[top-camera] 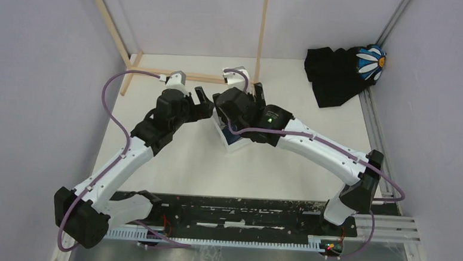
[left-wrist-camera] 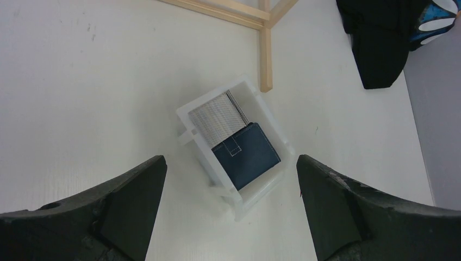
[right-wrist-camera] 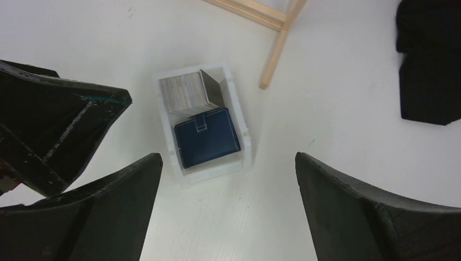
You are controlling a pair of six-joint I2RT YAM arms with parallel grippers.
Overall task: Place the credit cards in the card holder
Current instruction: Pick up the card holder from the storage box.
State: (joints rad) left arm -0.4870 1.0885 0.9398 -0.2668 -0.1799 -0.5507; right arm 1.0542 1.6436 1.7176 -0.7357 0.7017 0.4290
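Observation:
I will lower my right gripper next into the box, turning it on the way, and close it across the navy card holder from both edges, as the gap at its near end (top-camera: pixel 233 138) (right-wrist-camera: pixel 211 154) leaves room for one of my fingers.
A clear plastic box (left-wrist-camera: pixel 191 110) (right-wrist-camera: pixel 209 173) stands on the white table. The folded navy card holder (left-wrist-camera: pixel 247 156) (right-wrist-camera: pixel 206 139) lies in its near part. A silvery-grey stack of credit cards (left-wrist-camera: pixel 216 116) (right-wrist-camera: pixel 184 92) sits in its far part, beside the holder. Both grippers hover above the box, close together. My left gripper (left-wrist-camera: pixel 231 166) (top-camera: pixel 202 105) is open and holds nothing. My right gripper (right-wrist-camera: pixel 228 163) (top-camera: pixel 233 104) is open and empty too. In the top view the right wrist covers most of the box; only a navy corner (top-camera: pixel 236 144) shows.
A wooden frame (top-camera: pixel 160 74) (left-wrist-camera: pixel 265 54) (right-wrist-camera: pixel 277 49) stands upright on the table just behind the box. A black cloth (top-camera: pixel 337 73) (left-wrist-camera: pixel 380 43) with a daisy-print item (top-camera: pixel 370 61) sits at the back right corner. Grey walls close in both sides.

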